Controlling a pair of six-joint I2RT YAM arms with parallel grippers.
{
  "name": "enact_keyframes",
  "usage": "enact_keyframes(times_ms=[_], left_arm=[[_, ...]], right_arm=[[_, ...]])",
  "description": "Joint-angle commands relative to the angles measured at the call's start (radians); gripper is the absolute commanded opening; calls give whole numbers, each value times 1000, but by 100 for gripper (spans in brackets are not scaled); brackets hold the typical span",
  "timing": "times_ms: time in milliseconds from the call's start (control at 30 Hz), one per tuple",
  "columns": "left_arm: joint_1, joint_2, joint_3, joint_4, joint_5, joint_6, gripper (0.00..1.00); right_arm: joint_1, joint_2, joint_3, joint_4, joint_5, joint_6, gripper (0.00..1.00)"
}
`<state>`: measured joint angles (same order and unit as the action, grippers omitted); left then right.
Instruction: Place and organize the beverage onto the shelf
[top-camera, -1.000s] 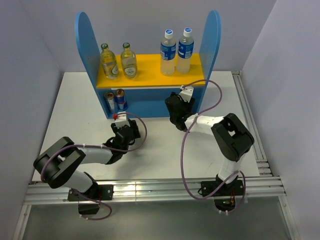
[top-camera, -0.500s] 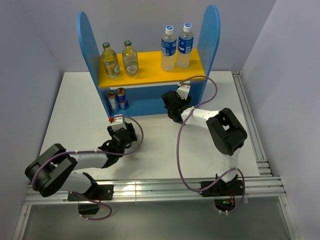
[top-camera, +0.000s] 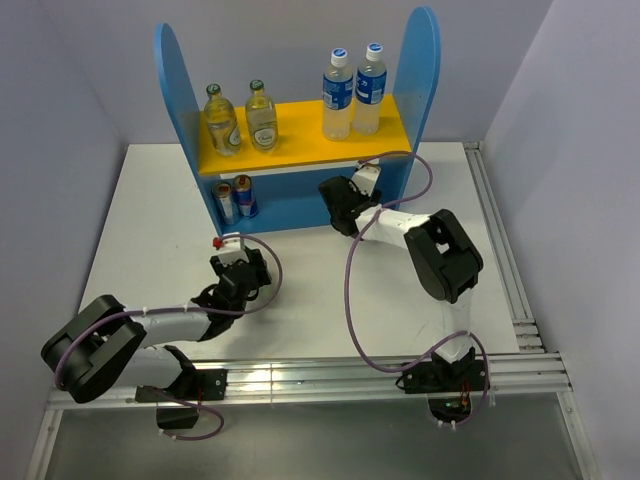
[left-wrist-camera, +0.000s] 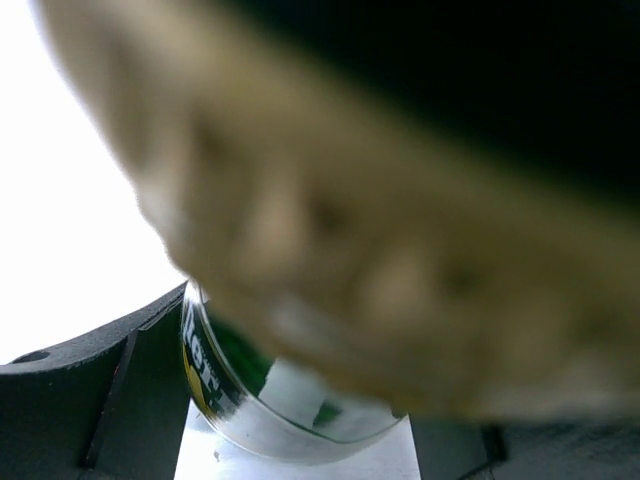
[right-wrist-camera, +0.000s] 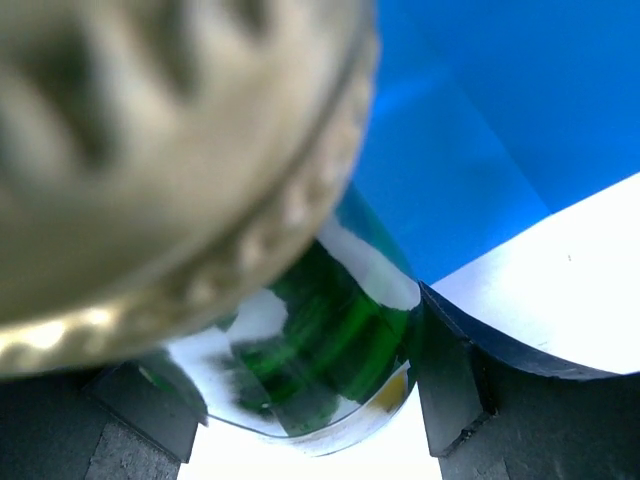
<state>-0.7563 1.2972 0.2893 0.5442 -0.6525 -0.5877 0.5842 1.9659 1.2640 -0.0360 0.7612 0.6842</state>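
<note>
My right gripper pushes the green bottle farther outward onto the shelf's lower level's blue bottom next and releases, since the bottle's base shows over white tabletop.
The blue shelf (top-camera: 415, 70) stands at the back with a yellow-orange upper board (top-camera: 300, 135). On the board stand two green-capped clear glass bottles (top-camera: 221, 125) (top-camera: 261, 118) at the left and two blue-labelled plastic bottles (top-camera: 338, 95) (top-camera: 370, 88) at the right. My left gripper (top-camera: 238, 272) is on the table in front of the shelf, shut on a dark green bottle (left-wrist-camera: 240, 370). My right gripper (top-camera: 340, 205) is at the mouth of the shelf's lower tier, shut on the other dark green bottle (right-wrist-camera: 330, 340). From above, both green bottles are hidden under the grippers.
Two small red-and-blue cans (top-camera: 235, 198) stand at the left of the lower tier. Grey walls close in the white table (top-camera: 130, 230) at the back and sides. A metal rail (top-camera: 300, 375) runs along the near edge, another along the right (top-camera: 500, 250).
My right gripper has moved with its bottle toward the lower tier. My left gripper has drawn back toward the near left. The shelf has shifted slightly away.
</note>
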Motion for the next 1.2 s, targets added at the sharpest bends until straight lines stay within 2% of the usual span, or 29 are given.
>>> enact_keyframes(times_ms=[0,167,300,433,567,800,933,1033,1067,1100,1133,1167], left_arm=[[-3,-49,4,102,-38,-11,0],[-2,-53,-2,115,-42,-11,0],[-2,-56,-10,135,-50,-6,0],[-2,-53,-13,152,-56,0,0],[-2,-47,-16,168,-61,6,0],[-3,-45,-21,186,-64,15,0],[-2,-50,-24,194,-67,25,0],[-2,-53,-22,197,-70,34,0],[-2,-56,-22,195,-70,34,0],[-2,-59,-22,195,-70,34,0],[-2,-65,-22,195,-72,35,0],[-2,-68,-27,194,-72,34,0]], right_arm=[[-12,-22,84,91,102,0,0],[-9,-42,43,163,155,2,0],[-1,-84,-64,393,162,-80,0],[3,-78,-66,392,135,-109,0],[9,-108,-118,522,107,-201,0],[9,-41,-114,792,72,-409,0],[9,-4,-68,808,78,-449,0],[8,5,-34,745,72,-423,0],[6,1,-35,740,55,-417,10],[3,-1,-40,749,44,-417,55],[0,-4,-44,748,43,-414,72],[-1,-4,-45,748,35,-407,95]])
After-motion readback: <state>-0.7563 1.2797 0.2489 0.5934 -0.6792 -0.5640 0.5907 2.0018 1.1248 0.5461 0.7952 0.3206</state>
